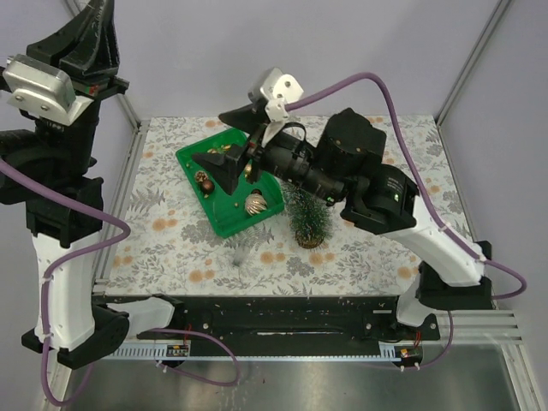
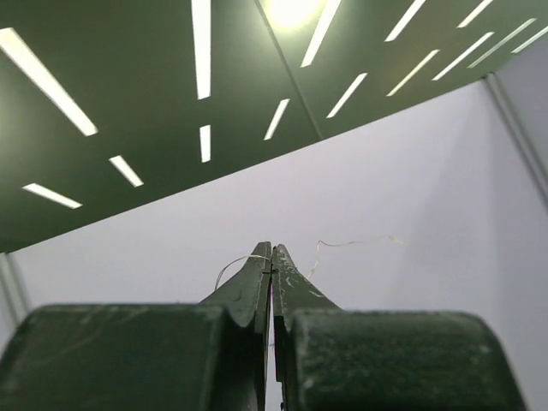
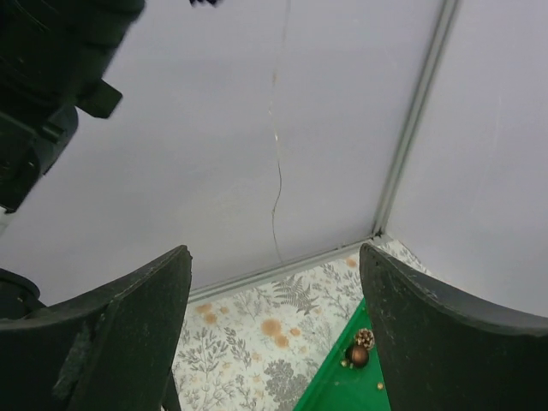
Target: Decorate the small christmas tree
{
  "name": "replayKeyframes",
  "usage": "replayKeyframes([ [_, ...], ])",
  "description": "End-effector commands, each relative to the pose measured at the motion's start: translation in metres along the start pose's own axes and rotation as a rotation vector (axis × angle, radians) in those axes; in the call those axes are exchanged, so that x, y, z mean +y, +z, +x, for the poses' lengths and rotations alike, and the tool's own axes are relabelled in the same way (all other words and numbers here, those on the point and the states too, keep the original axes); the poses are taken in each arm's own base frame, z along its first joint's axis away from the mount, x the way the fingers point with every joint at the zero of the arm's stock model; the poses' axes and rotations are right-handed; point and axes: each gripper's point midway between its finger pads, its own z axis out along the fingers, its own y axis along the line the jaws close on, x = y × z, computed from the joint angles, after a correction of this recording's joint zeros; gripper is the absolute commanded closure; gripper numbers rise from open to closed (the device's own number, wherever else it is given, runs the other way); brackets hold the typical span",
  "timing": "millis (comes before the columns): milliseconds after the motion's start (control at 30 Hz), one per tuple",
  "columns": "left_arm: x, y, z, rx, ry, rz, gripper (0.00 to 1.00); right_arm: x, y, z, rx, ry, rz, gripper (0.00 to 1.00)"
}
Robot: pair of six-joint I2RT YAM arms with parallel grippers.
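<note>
My right gripper is open, and the thin wire's lower part hangs free straight ahead of its fingers. It should move next toward the left in the top view onto that part of the wire.
The small christmas tree (image 1: 308, 216) stands on its wooden disc on the table, right of the green tray (image 1: 224, 224); my right arm hides part of it. My right gripper (image 1: 233, 163) hovers open over the tray with nothing between its fingers. In the right wrist view that gripper (image 3: 274, 334) looks past the tray's corner (image 3: 336, 390) at a brown ball (image 3: 357, 354) and a pinecone (image 3: 366, 337). My left gripper (image 1: 90, 26) is raised high at the far left. Its tips (image 2: 272, 248) are shut on a thin wire (image 2: 351, 243). A thin wire (image 3: 276, 188) hangs before the back wall.
The tray also holds a striped gold ornament (image 1: 254, 204) and small gold pieces (image 1: 218, 150). A faint grey blurred thing (image 1: 242, 250) lies on the floral table cover just in front of the tray. Walls close the back and both sides.
</note>
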Motion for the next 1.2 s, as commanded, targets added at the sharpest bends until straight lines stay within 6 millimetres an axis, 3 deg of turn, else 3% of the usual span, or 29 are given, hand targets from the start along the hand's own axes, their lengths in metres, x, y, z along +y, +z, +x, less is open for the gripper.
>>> replayKeyframes([
  [0, -0.032, -0.011, -0.025, -0.078, -0.030, 0.184, 1.00, 0.025, 0.012, 0.011, 0.082, -0.075, -0.144, 0.12],
  [100, -0.041, -0.013, -0.028, -0.093, -0.063, 0.226, 1.00, 0.030, 0.021, 0.016, 0.085, -0.076, -0.163, 0.11],
  [400, -0.040, -0.014, -0.030, -0.094, -0.079, 0.222, 1.00, 0.052, 0.048, 0.042, 0.096, -0.007, -0.258, 0.11],
  [567, -0.040, -0.018, -0.031, -0.092, -0.076, 0.223, 1.00, 0.063, 0.051, 0.035, 0.058, 0.034, -0.310, 0.13],
  [733, -0.039, -0.022, -0.035, -0.099, -0.071, 0.219, 1.00, 0.061, 0.058, 0.035, 0.031, 0.059, -0.297, 0.15],
  [1167, -0.039, -0.030, -0.040, -0.108, -0.073, 0.216, 1.00, 0.067, 0.078, 0.039, -0.002, 0.117, -0.325, 0.32],
])
